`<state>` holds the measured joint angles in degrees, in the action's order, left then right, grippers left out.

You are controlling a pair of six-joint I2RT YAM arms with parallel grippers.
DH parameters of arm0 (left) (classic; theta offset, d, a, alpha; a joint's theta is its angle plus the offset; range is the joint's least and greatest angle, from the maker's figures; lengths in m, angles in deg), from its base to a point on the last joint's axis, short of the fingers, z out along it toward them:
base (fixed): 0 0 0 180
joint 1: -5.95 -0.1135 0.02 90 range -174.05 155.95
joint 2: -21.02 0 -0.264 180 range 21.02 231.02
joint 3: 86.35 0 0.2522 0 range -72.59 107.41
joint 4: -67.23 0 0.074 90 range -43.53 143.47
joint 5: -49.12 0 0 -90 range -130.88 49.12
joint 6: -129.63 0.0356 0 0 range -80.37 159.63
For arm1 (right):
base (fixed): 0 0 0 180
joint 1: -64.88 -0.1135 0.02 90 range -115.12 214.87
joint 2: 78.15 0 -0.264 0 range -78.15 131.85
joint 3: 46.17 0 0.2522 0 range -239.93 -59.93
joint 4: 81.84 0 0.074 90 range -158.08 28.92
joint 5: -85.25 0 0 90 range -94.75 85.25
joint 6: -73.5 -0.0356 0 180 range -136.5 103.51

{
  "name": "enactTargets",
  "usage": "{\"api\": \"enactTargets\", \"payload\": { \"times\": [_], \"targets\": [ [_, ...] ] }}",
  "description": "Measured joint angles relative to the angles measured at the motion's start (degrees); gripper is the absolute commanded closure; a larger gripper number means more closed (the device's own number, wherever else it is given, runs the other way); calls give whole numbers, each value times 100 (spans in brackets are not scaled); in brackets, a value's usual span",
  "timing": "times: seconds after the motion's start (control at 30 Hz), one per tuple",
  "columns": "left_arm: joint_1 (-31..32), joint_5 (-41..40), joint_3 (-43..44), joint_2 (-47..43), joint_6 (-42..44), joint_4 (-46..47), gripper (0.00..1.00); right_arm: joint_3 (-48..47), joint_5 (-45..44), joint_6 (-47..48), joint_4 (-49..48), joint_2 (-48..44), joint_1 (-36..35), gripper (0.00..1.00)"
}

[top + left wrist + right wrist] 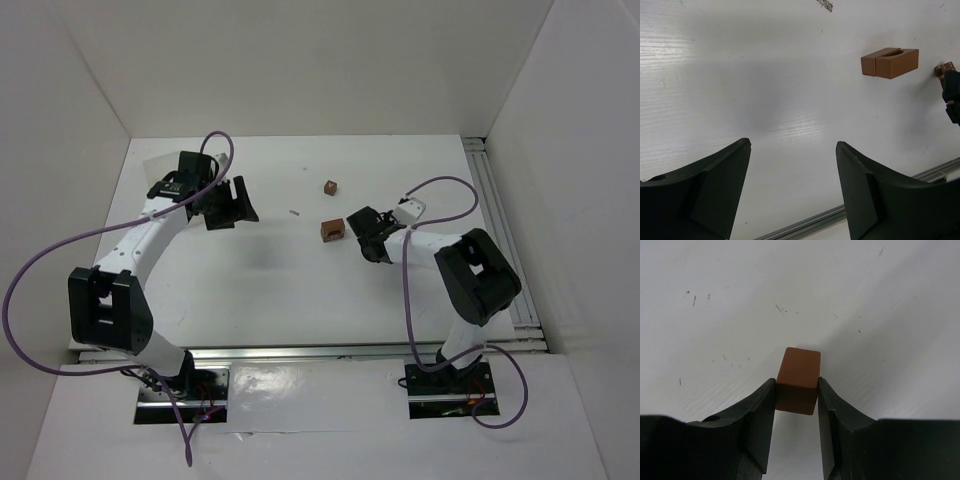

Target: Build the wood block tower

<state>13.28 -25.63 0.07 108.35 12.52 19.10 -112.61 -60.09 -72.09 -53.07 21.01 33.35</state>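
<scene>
The small block (799, 374) is still hanging above the table, so the robot should next move its right gripper toward the notched brick (332, 230) and lower the block onto the bare table beside that brick.
My right gripper (354, 224) is shut on a small reddish-brown wood block (799, 374), held between its fingertips just above the table; the grip (796, 388) is on the block's lower half. A notched reddish-brown brick (332, 230) lies just left of that gripper, and it also shows in the left wrist view (890, 62). The held block's corner (944, 67) shows there beside the right gripper's black fingers (952, 95). A loose cube (330, 187) sits farther back. My left gripper (232, 210) is open and empty (792, 145), well left of the blocks. The notched brick stands stacked on another block.
A tiny pale sliver (294, 211) lies between the arms. White walls enclose the table on three sides. Aluminium rails run along the right edge (497, 220) and the near edge (300, 352), the near one also in the left wrist view (805, 222).
</scene>
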Motion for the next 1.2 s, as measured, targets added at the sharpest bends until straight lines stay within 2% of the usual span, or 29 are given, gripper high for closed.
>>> {"api": "enactTargets", "payload": {
  "times": [0.3, 0.33, 0.37, 0.43, 0.47, 0.5, 0.57, 0.63, 0.87, 1.2],
  "targets": [
    [0, 0, 0, 63, 17, -11, 19, -330, -256, -758, 345, 415, -247, 67],
    [0, -2, 0, 63, 17, -13, 19, -330, -240, -826, 393, 459, -275, 64],
    [0, 0, 0, 63, 17, -11, 19, -330, -225, -874, 424, 498, -295, 56],
    [0, 0, 0, 63, 17, -15, 19, -321, -153, -931, 457, 553, -334, 50],
    [0, 0, 0, 63, 17, -17, 19, -304, -105, -946, 470, 562, -348, 42],
    [0, 0, 0, 63, 17, -24, 19, -282, -68, -957, 472, 562, -350, 30],
    [0, 0, 0, 63, 17, -37, 19, -238, -22, -922, 470, 560, -354, 18],
    [0, 0, 0, 63, 17, -42, 19, -195, 70, -824, 468, 555, -354, 14],
    [0, -2, 0, 63, 17, -44, 19, -107, 577, -177, 343, 317, -251, 14],
    [44, 2, 22, 63, 15, -52, 19, 221, 1580, 785, 131, -164, 686, 18]
  ]
}}
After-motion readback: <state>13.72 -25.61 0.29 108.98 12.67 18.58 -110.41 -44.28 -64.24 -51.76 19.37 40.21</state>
